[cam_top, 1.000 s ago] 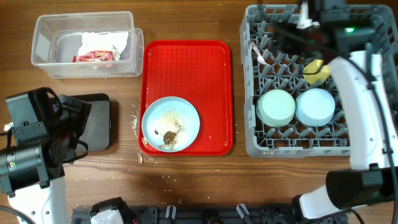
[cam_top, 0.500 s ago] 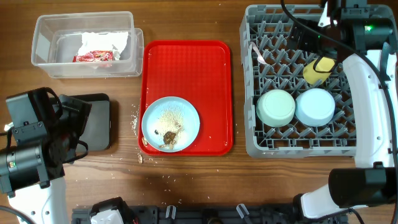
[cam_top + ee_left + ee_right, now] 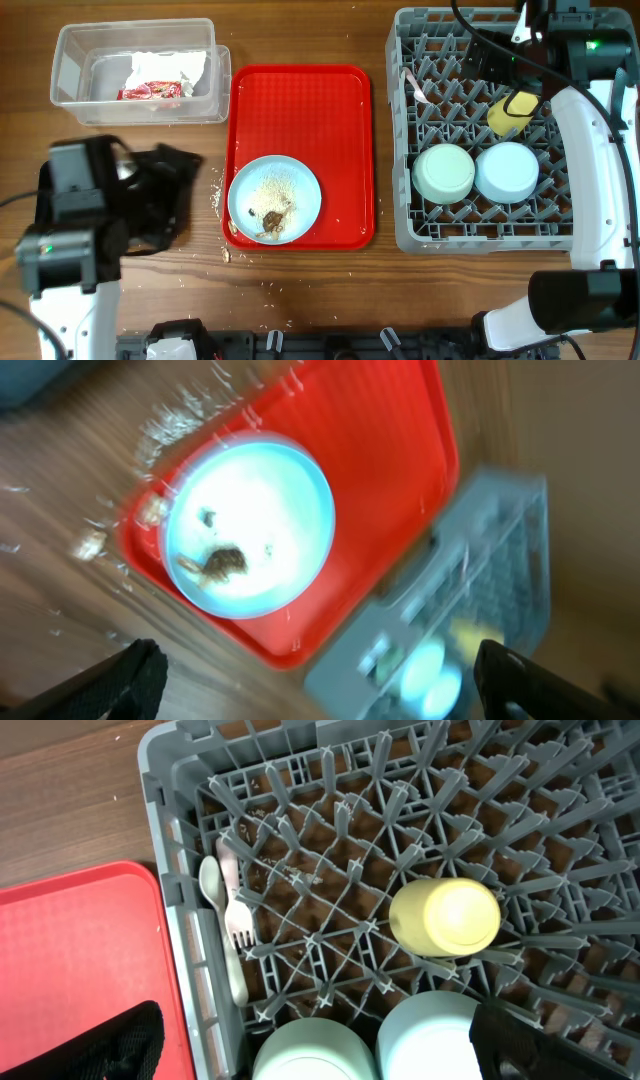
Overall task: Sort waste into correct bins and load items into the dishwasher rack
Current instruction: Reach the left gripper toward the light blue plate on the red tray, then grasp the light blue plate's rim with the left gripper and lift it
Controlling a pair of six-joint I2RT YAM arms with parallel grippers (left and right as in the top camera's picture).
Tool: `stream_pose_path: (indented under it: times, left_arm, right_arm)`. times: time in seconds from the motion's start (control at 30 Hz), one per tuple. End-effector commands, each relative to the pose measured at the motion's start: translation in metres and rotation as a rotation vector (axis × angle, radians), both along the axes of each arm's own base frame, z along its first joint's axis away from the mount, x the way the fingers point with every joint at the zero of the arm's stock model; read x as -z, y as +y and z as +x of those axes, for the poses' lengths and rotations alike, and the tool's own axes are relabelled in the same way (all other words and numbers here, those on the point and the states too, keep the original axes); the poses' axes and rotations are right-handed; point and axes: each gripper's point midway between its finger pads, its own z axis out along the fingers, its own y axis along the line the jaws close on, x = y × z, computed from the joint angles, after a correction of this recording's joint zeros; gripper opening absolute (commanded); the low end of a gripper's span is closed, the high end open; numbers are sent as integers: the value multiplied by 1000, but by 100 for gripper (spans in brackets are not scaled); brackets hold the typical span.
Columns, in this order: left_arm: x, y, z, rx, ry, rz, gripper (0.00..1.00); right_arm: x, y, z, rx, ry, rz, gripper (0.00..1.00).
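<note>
My left gripper needs to move across the plate and down onto the plate's rack-side rim (image 3: pixel 320 199) (image 3: pixel 315 578), since that rim lies below the gripper, to its right in the overhead view.
The light blue plate (image 3: pixel 274 199) (image 3: pixel 248 525) lies on the red tray (image 3: pixel 300 100) and carries whitish crumbs and brown scraps. My left gripper (image 3: pixel 178 195) (image 3: pixel 320 690) is open just left of the plate, high above the black bin. The black bin is hidden under that arm. In the clear tub (image 3: pixel 140 100) lie the white napkin (image 3: pixel 170 65) and red wrapper (image 3: pixel 152 90). The grey rack (image 3: pixel 400 120) (image 3: pixel 165 820) holds the mint bowl (image 3: pixel 443 172), blue bowl (image 3: pixel 506 171), yellow-green cup (image 3: pixel 508 113) (image 3: pixel 445 917) and white fork (image 3: pixel 415 88) (image 3: pixel 236 925). My right gripper (image 3: pixel 492 62) (image 3: pixel 320 1055) hangs open and empty above the rack.
Loose crumbs (image 3: pixel 217 197) lie on the wooden table at the red tray's left edge, and more (image 3: pixel 226 254) near its front left corner. The rack's tall walls and upright pegs stand under the right arm.
My left arm has swung right, over the black bin and toward the plate. The right arm shifted a little right a second ago and has since stayed still.
</note>
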Motion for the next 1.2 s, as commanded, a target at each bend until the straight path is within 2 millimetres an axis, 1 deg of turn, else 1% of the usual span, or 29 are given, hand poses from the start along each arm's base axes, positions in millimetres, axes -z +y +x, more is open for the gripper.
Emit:
stream_pose_path:
  times: [0.0,0.03,0.07,0.1,0.13,0.2,0.23,0.27,0.33,0.4,0.47,0.53,0.57,0.6,0.63,0.7,0.8,0.87,0.93,1.0,1.07,1.1,1.13,1.17]
  left_arm:
    - [18,-65,1,294,-7,18,98]
    - [24,-82,3,348,-10,51,98]
    - [31,-93,5,369,0,83,98]
    - [46,-108,8,372,32,144,98]
    - [61,-116,9,357,69,201,98]
    - [89,-122,12,315,144,291,93]
    - [102,-126,13,310,173,318,88]
    - [118,-135,18,327,198,341,82]
    - [153,-153,25,373,235,375,78]
    - [174,-161,29,387,251,407,73]
    - [191,-164,33,394,254,454,64]
    - [200,-162,37,387,240,508,60]
    - [203,-158,41,377,229,549,57]
    - [208,-155,43,374,226,581,56]
    - [211,-156,44,387,225,591,56]
    - [222,-165,47,446,211,595,54]
    - [224,-174,51,506,170,603,54]
    - [223,-177,52,509,153,607,52]
    - [226,-175,53,506,152,629,50]
    - [233,-173,52,509,170,643,49]
    - [241,-172,49,515,190,655,45]
    - [244,-171,48,518,198,660,44]
    - [247,-171,47,520,206,663,44]
    - [247,-170,46,522,211,662,41]
  right_arm:
    - [4,-3,2,22,6,-7,100]
    - [4,-3,2,22,6,-7,100]
    - [4,-3,2,21,6,-7,100]
    - [4,-3,2,21,6,-7,100]
    - [4,-3,2,21,6,-7,100]
    - [4,-3,2,22,6,-6,100]
    - [4,-3,2,22,6,-6,100]
    - [4,-3,2,22,6,-7,100]
    - [4,-3,2,21,6,-7,100]
    - [4,-3,2,22,6,-6,100]
    - [4,-3,2,22,6,-6,100]
    - [4,-3,2,21,6,-7,100]
    - [4,-3,2,22,6,-6,100]
    - [4,-3,2,22,6,-7,100]
    - [4,-3,2,22,6,-6,100]
    - [4,-3,2,22,6,-6,100]
    - [4,-3,2,21,6,-7,100]
    - [4,-3,2,22,6,-6,100]
    - [4,-3,2,22,6,-6,100]
    - [4,-3,2,21,6,-7,100]
    - [4,-3,2,21,6,-7,100]
    - [4,-3,2,22,6,-6,100]
    - [4,-3,2,22,6,-6,100]
    - [4,-3,2,21,6,-7,100]
